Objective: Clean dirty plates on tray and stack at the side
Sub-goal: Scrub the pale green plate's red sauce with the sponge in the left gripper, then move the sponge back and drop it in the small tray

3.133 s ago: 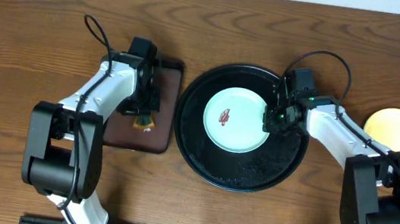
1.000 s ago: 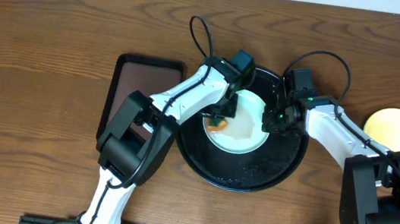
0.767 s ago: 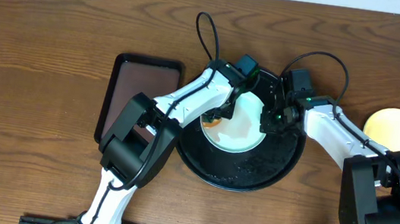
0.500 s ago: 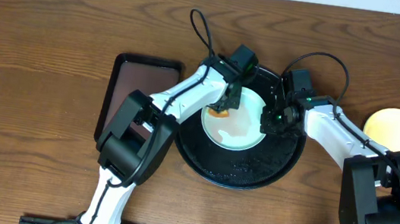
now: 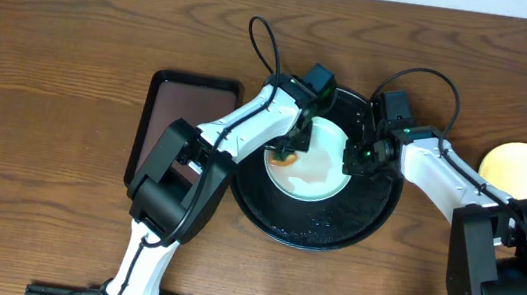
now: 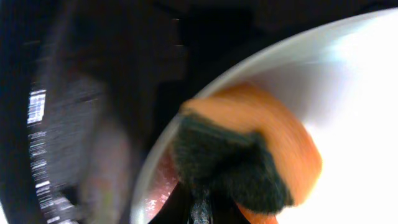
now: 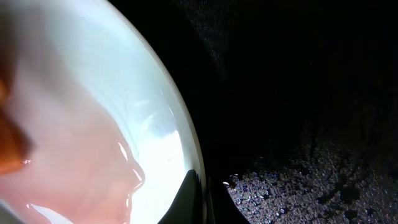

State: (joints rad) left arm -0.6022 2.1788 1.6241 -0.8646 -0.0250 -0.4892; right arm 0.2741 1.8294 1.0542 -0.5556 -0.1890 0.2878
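Observation:
The left gripper lifts off the plate next and lowers the sponge [image 6: 249, 155] onto that tray [image 5: 319, 230].
A pale mint-blue plate [image 5: 316, 169] lies in the round black tray [image 5: 319, 230], wet with a pinkish smear; it also shows in the right wrist view [image 7: 93, 112] and the left wrist view [image 6: 348, 93]. My left gripper [image 5: 290, 151] is shut on an orange and black sponge [image 6: 249, 155] and presses it on the plate's left part. My right gripper [image 5: 355, 159] is shut on the plate's right rim [image 7: 189, 155]. A pale yellow plate [image 5: 526, 180] lies on the table at the far right. A third plate is not in view.
A rectangular dark-brown tray [image 5: 181, 122] lies left of the black tray. The black tray's floor [image 7: 298, 180] is wet with droplets. Both arms' cables arch over the tray's far side.
My left gripper brought the sponge from the brown tray to the plate and rubs it back and forth there; the red-brown smear has spread into a pinkish film. The right gripper holds still.

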